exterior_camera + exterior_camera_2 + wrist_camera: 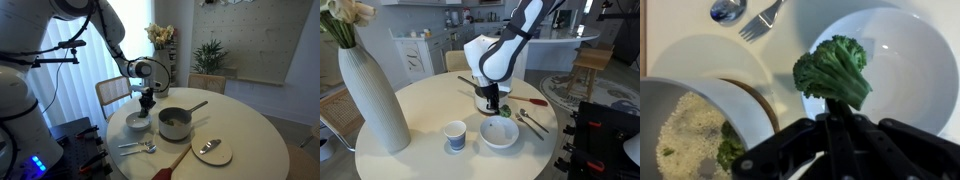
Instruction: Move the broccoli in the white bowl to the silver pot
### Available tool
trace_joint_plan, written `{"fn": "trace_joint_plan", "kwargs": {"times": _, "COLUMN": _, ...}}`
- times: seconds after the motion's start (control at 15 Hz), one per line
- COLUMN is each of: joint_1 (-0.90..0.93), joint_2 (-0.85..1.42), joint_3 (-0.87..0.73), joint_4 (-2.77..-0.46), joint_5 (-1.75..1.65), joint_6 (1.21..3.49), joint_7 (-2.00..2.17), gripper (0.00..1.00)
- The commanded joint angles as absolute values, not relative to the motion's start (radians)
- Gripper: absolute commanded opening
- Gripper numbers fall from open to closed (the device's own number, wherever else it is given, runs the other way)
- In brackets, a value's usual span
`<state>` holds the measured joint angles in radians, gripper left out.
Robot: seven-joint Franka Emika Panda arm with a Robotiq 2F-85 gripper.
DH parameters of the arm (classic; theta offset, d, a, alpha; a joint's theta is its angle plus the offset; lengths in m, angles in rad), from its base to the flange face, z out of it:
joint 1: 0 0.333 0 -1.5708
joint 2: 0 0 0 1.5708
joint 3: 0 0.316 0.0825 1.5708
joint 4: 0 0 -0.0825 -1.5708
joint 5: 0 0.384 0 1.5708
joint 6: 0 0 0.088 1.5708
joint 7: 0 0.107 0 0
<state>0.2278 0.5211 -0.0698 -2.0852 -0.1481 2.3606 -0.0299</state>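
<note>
Next, my gripper needs to rise and carry the broccoli (833, 70) outward over the silver pot's opening (692, 138) to release the broccoli's stem, since the pot's rim stands taller than the bowl.
My gripper (830, 118) is shut on the stem of the broccoli (833, 70), a green lumpy floret held above the white bowl (898, 70). The bowl looks empty beneath it. The pale grey pot (680, 125) sits at lower left in the wrist view, with pale rice-like grains and a green piece inside. In an exterior view the gripper (148, 101) hangs over the bowl (138, 123), with the pot (175, 123) beside it. In the other, the gripper (493, 104) is above the bowl (500, 133) and partly hides the pot (480, 101).
A fork (762, 18) and spoon (727, 10) lie near the bowl. A white lid with a metal handle and a wooden spatula (170, 162) lie toward the table's edge. A small cup (455, 136) and a tall pale vase (370, 95) stand on the table.
</note>
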Motion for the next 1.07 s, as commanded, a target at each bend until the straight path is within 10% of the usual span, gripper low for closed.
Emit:
{"fn": "trace_joint_plan", "kwargs": {"times": 0.0, "joint_1": 0.162, "joint_2": 0.503, "joint_3": -0.016, "joint_4": -1.961, "joint_5": -0.12, "joint_6": 2.102, "joint_7": -0.023, "gripper": 0.01}}
{"fn": "trace_joint_plan", "kwargs": {"times": 1.0, "joint_1": 0.017, "joint_2": 0.587, "joint_3": -0.06, "joint_4": -1.75, "joint_5": -0.066, "joint_6": 2.348, "joint_7": 0.079, "gripper": 0.01}}
